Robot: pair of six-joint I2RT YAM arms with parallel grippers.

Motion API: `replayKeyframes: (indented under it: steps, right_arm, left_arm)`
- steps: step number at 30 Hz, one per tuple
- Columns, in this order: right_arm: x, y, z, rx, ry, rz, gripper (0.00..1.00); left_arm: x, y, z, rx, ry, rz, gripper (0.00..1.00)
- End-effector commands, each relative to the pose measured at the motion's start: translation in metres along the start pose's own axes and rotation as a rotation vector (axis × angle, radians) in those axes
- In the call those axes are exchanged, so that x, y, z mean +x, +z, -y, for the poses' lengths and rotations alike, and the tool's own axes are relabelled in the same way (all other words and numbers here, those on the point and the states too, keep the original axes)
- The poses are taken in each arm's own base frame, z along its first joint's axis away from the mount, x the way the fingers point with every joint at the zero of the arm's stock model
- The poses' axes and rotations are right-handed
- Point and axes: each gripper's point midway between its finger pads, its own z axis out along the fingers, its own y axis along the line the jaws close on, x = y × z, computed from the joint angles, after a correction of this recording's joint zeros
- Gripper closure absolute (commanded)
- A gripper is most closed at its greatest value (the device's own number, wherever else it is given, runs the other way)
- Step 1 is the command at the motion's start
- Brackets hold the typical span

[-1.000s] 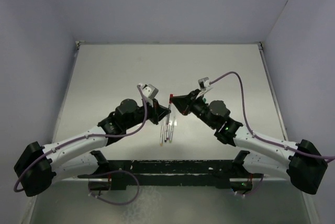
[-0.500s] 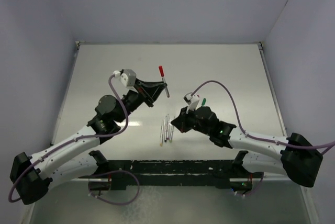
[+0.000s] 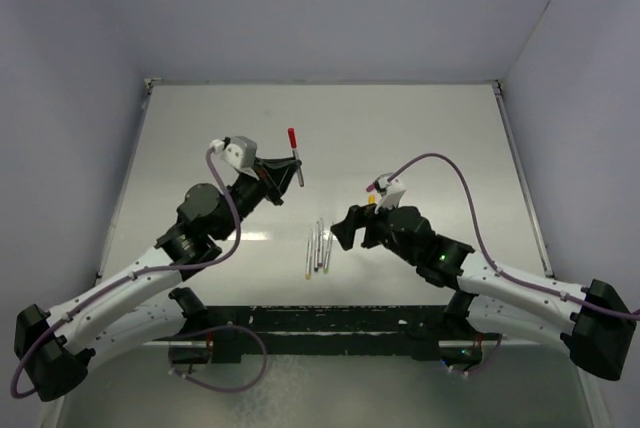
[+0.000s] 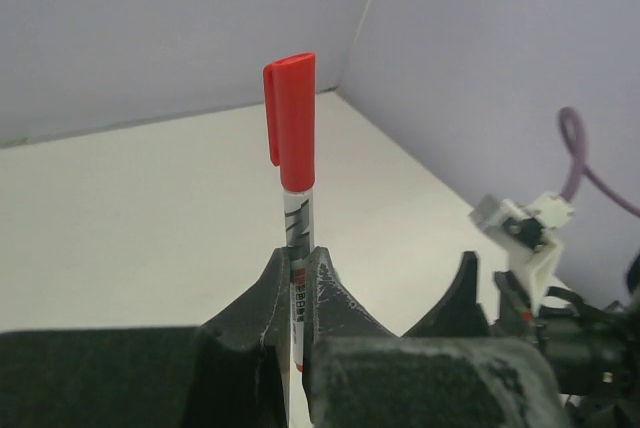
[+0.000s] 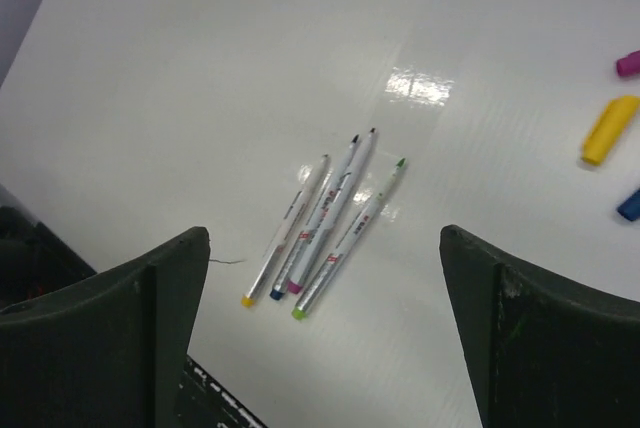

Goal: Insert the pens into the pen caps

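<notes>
The red-capped pen comes down next as my left gripper tilts its fingers downward, for release outward of the uncapped pens, since clear tabletop lies below there.
My left gripper (image 4: 296, 266) is shut on a pale pen (image 4: 298, 223) that stands upright between its fingers with a red pen cap (image 4: 290, 118) on its top. In the top view this gripper (image 3: 284, 174) is held above the table's left middle, the red cap (image 3: 292, 137) pointing away. My right gripper (image 5: 325, 240) hangs open and empty over several uncapped pens (image 5: 322, 220) lying side by side; from above it (image 3: 345, 230) is just right of them (image 3: 317, 246). Loose magenta (image 5: 628, 63), yellow (image 5: 608, 130) and blue (image 5: 630, 205) caps lie to the right.
The white table (image 3: 440, 138) is walled at the back and sides. The black base rail (image 3: 330, 318) runs along the near edge. My right arm's wrist camera and purple cable (image 4: 530, 233) show at the right of the left wrist view.
The right gripper has opened wide and settled beside the loose pens. The left gripper has carried the red-capped pen up and to the left, away from the right gripper.
</notes>
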Motion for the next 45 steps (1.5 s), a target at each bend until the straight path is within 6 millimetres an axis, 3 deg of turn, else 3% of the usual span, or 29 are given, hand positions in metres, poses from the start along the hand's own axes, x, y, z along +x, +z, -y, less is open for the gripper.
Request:
replayKeyframes:
  steps: [1, 9, 17, 25, 35, 45]
  right_arm:
    - [-0.032, -0.009, 0.026, 0.183, 0.006, 0.102, 0.0]
    - [-0.068, -0.019, 0.048, 0.37, -0.036, 0.196, 0.0]
    - [-0.096, -0.033, 0.052, 0.415, 0.002, 0.317, 0.0]
    - [-0.083, -0.029, 0.056, 0.4, -0.013, 0.303, 0.0]
    - [-0.092, -0.035, 0.061, 0.423, -0.083, 0.338, 0.0]
    - [-0.083, -0.034, 0.069, 0.451, -0.074, 0.327, 0.0]
  left_arm:
    - [0.024, 0.007, -0.042, -0.186, 0.071, -0.14, 1.0]
    - [0.089, 0.009, -0.1, -0.382, 0.005, -0.37, 1.0]
    - [0.132, 0.013, -0.133, -0.507, 0.003, -0.512, 1.0]
    - [0.157, 0.024, -0.171, -0.555, -0.038, -0.597, 1.0]
    - [0.186, 0.04, -0.193, -0.568, -0.079, -0.665, 1.0]
    - [0.216, 0.045, -0.206, -0.613, -0.135, -0.716, 0.97]
